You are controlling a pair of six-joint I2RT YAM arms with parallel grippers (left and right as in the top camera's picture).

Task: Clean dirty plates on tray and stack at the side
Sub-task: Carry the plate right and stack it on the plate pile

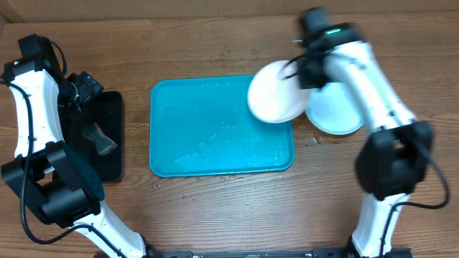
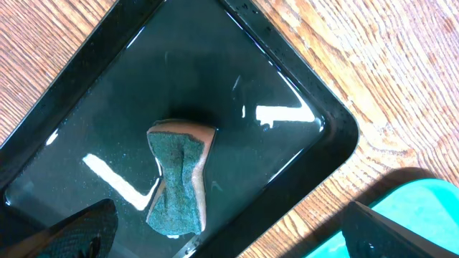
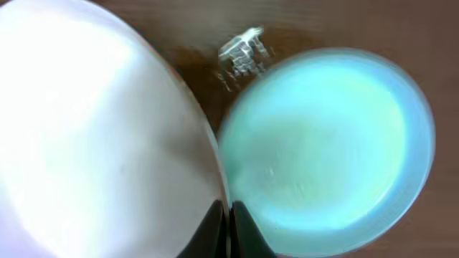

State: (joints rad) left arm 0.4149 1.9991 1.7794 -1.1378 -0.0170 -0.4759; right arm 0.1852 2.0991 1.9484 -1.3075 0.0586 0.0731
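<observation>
My right gripper should next move the white plate (image 1: 274, 93) to the right in the overhead view and down onto the light blue plate (image 1: 337, 111), then let go, because that one lies off to the side.
The turquoise tray (image 1: 215, 136) lies mid-table with no plates on it and wet streaks on its floor. My right gripper (image 1: 305, 68) is shut on the rim of the white plate (image 1: 274, 93) and holds it tilted over the tray's far right corner. In the right wrist view the fingers (image 3: 228, 229) pinch the white plate (image 3: 93, 129) beside the light blue plate (image 3: 330, 143). The light blue plate (image 1: 337, 111) rests on the table right of the tray. The yellow-green plate is not in view. My left gripper (image 1: 90, 89) is open and empty above the black tray.
A smaller black tray (image 1: 111, 154) at the left holds a green-topped sponge (image 1: 99, 137), seen also in the left wrist view (image 2: 179, 175) between the open fingers (image 2: 229, 233). Small wet specks (image 1: 312, 140) lie on the wood by the turquoise tray's right edge.
</observation>
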